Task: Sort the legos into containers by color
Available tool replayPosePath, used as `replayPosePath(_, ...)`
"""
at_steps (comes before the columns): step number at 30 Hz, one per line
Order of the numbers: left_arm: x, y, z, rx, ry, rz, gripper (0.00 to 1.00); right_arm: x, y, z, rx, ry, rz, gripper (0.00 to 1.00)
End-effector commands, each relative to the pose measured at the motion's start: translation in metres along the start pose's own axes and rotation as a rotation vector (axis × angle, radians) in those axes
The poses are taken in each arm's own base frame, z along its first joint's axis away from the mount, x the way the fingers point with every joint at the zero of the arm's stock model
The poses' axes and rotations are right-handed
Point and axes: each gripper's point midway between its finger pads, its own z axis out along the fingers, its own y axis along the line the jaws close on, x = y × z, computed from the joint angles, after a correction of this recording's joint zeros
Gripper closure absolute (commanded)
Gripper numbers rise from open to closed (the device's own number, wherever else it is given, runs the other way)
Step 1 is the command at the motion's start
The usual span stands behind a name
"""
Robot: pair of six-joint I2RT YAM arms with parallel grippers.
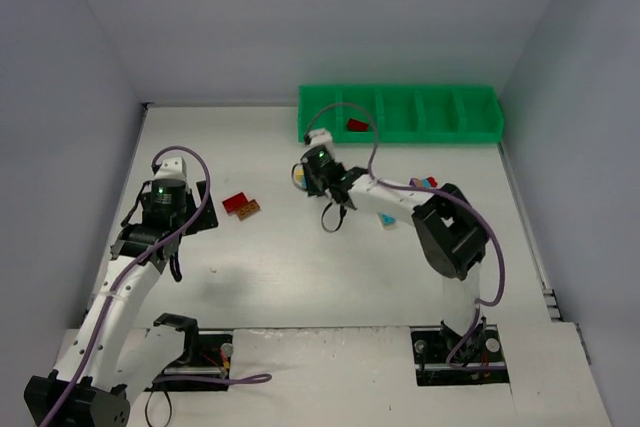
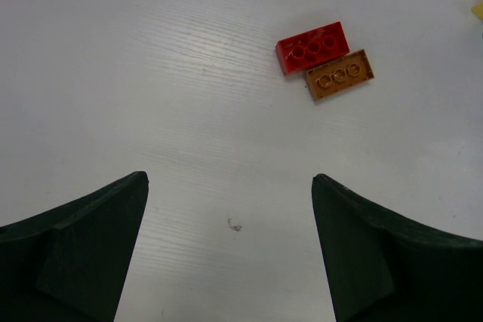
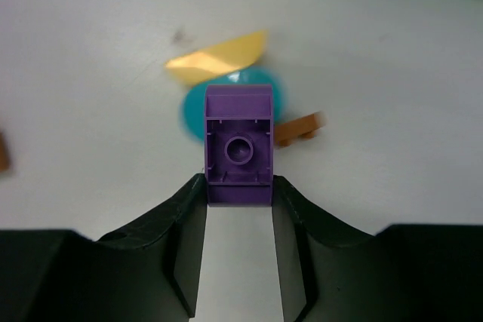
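The purple lego goes outward past the red lego's section next. My right gripper releases it over the empty third section [image 1: 399,114] of the green containers, as its color differs from red.
My right gripper [image 3: 239,182] is shut on a purple lego [image 3: 239,141], its fingertips pressed against the brick's two sides, hollow underside facing the camera. Beyond it lie a yellow piece [image 3: 215,62], a teal round piece [image 3: 192,115] and a brown lego [image 3: 298,127], all blurred. From above, that gripper [image 1: 308,179] sits mid-table in front of the green containers [image 1: 400,137]. One red lego [image 1: 356,126] lies in the second compartment from the left. My left gripper [image 2: 230,179] is open over bare table, with a red lego [image 2: 313,45] and a brown lego [image 2: 339,75] ahead to its right.
A light blue lego [image 1: 387,219] and a small mixed-colour stack [image 1: 425,182] lie beside the right arm's forearm. Grey walls close in the table on the left, back and right. The green tray stands against the back wall, right of centre.
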Motion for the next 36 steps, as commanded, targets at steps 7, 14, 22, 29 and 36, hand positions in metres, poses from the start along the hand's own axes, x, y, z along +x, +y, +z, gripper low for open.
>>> replayPosePath(7,-0.017,0.001,-0.001,-0.021,-0.046,-0.026,0.17,-0.167,-0.202,-0.030,0.220,-0.356,0.135,1.00)
replayPosePath(14,-0.018,0.002,-0.001,-0.022,-0.049,-0.026,0.17,-0.185,-0.288,0.000,0.330,-0.373,0.155,1.00)
replayPosePath(22,-0.018,0.002,-0.002,-0.016,-0.054,-0.025,0.17,-0.187,-0.327,0.038,0.351,-0.368,0.174,0.76)
replayPosePath(29,-0.017,-0.001,0.000,-0.002,-0.047,-0.014,0.17,-0.213,-0.313,0.018,0.298,-0.423,0.145,0.34)
replayPosePath(36,-0.016,-0.005,0.001,0.020,-0.039,-0.013,0.17,-0.219,-0.248,-0.028,0.135,-0.450,0.069,0.24)
